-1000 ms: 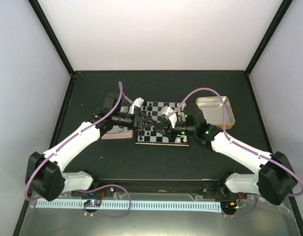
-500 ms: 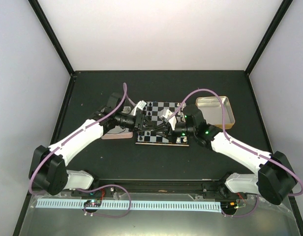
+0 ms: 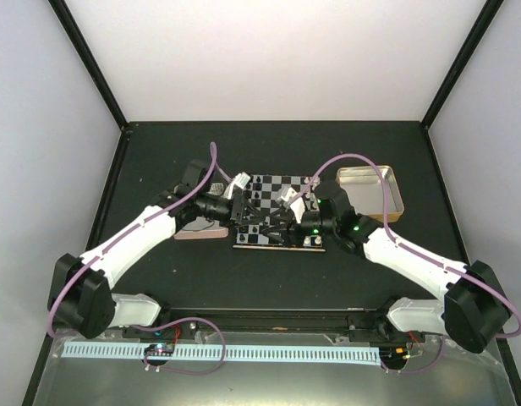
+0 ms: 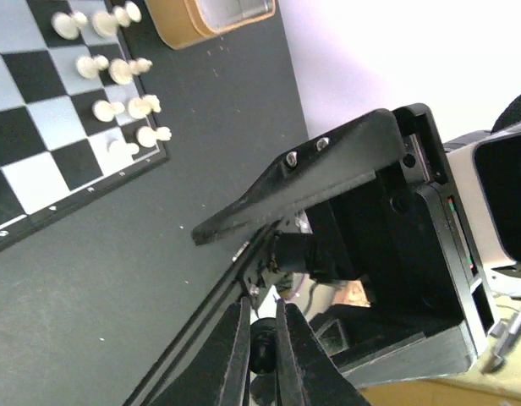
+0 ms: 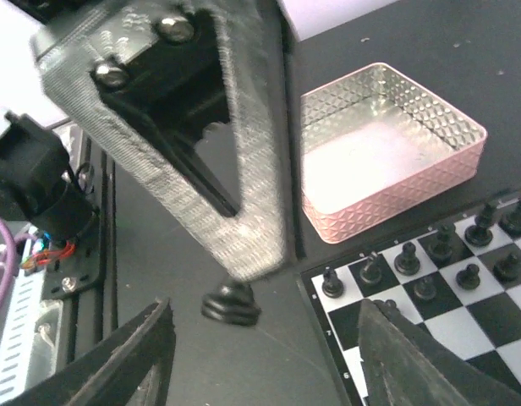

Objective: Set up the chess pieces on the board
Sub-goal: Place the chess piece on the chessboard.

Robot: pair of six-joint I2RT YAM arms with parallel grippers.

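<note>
The dark square (image 3: 253, 239) in front of the black corner piece is empty, so my left gripper turns to point down and lowers its piece there next.
My left gripper (image 4: 260, 317) is shut on a small black chess piece (image 4: 264, 347), held in the air over the board's near half. In the right wrist view the same piece (image 5: 231, 303) hangs under the left gripper's fingers (image 5: 244, 186), high above the board. My right gripper (image 5: 260, 355) stands open around it, its fingers clear of the piece on both sides. The board (image 3: 282, 184) lies mid-table, with the left gripper (image 3: 254, 222) and right gripper (image 3: 282, 223) meeting over its near edge. Several black pieces (image 5: 413, 258) stand along one board (image 5: 463, 321) edge.
A pink-rimmed tin (image 5: 387, 144) sits left of the board, partly under the left arm (image 3: 200, 230). A gold-rimmed tin (image 3: 370, 190) lies at the right. White pieces (image 4: 117, 68) stand in rows on the board's (image 4: 41, 144) right side.
The left gripper has closed on the black piece. The right gripper, shut before, has opened and let go of it. Both arms stayed nearly in place.
</note>
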